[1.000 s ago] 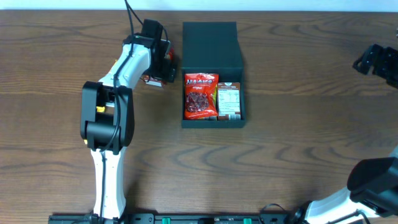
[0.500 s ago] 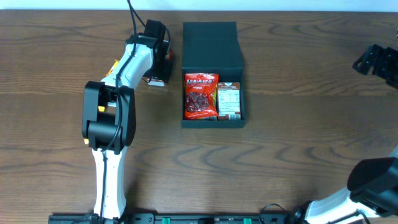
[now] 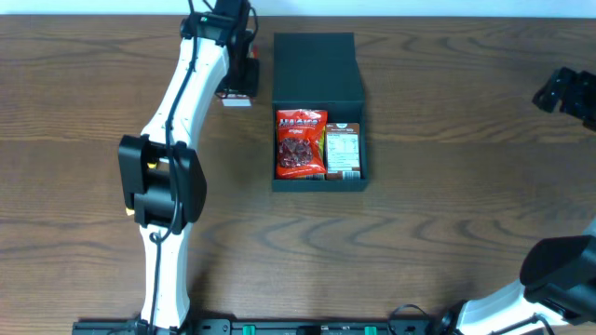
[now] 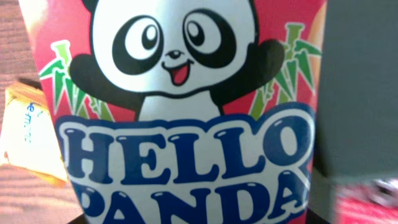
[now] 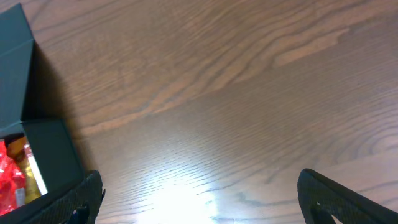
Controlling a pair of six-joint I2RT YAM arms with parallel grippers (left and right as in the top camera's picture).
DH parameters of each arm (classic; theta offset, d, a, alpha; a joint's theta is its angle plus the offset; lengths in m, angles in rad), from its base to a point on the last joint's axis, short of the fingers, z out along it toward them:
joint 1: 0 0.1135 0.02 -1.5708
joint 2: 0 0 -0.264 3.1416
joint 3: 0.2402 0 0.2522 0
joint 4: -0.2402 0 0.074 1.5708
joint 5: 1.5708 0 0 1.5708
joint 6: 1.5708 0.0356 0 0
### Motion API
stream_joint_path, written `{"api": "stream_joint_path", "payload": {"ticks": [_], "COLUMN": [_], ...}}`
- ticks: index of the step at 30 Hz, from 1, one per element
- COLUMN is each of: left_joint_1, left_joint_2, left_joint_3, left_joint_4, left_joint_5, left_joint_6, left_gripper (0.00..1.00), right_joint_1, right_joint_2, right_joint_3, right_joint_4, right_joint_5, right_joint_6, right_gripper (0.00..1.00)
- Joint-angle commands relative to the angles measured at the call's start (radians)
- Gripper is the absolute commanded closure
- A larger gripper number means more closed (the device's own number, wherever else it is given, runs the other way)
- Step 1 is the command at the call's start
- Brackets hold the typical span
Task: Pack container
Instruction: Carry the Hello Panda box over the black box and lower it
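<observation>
The brown packet lies to the right of my left gripper in the overhead view, so I will swing across, back and down onto it to release the box.
The dark teal container stands open at the table's middle, its flap lid laid back. Inside lie a red snack packet and a brown packet. My left gripper is just left of the lid and is shut on a red Hello Panda box, which fills the left wrist view and hides the fingers. The container's dark wall is right beside the box. My right gripper is open and empty over bare wood at the far right. The container shows at the left of the right wrist view.
A small packet lies on the table left of the container, below my left gripper. A yellow packet shows behind the Hello Panda box in the left wrist view. The table's far edge runs close behind the left gripper.
My left arm has stretched toward the far edge, carrying the red box up and away from the small packet on the table. The right arm has moved only slightly.
</observation>
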State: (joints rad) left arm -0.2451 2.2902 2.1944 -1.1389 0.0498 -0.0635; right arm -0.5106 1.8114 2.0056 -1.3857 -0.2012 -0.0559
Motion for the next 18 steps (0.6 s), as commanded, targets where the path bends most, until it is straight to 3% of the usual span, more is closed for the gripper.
{"api": "stream_joint_path", "payload": {"ticks": [1, 9, 18], "left_joint_1": [-0.058, -0.272, -0.454], "left_joint_2": [-0.097, -0.122, -0.119], "left_joint_3": [0.046, 0.045, -0.023], "left_joint_4": [-0.035, -0.106, -0.018], "left_joint_5": [0.02, 0.022, -0.083], "left_joint_6": [-0.102, -0.296, -0.484], "left_gripper": [0.62, 0.64, 0.68], "right_joint_1": [-0.01, -0.07, -0.148], "right_joint_2": [0.008, 0.008, 0.008], "right_joint_3": [-0.006, -0.006, -0.006], "right_joint_4": [0.006, 0.037, 0.045], "right_joint_5": [0.03, 0.029, -0.023], "right_joint_6": [-0.013, -0.011, 0.008], "right_gripper": [0.01, 0.01, 0.01]}}
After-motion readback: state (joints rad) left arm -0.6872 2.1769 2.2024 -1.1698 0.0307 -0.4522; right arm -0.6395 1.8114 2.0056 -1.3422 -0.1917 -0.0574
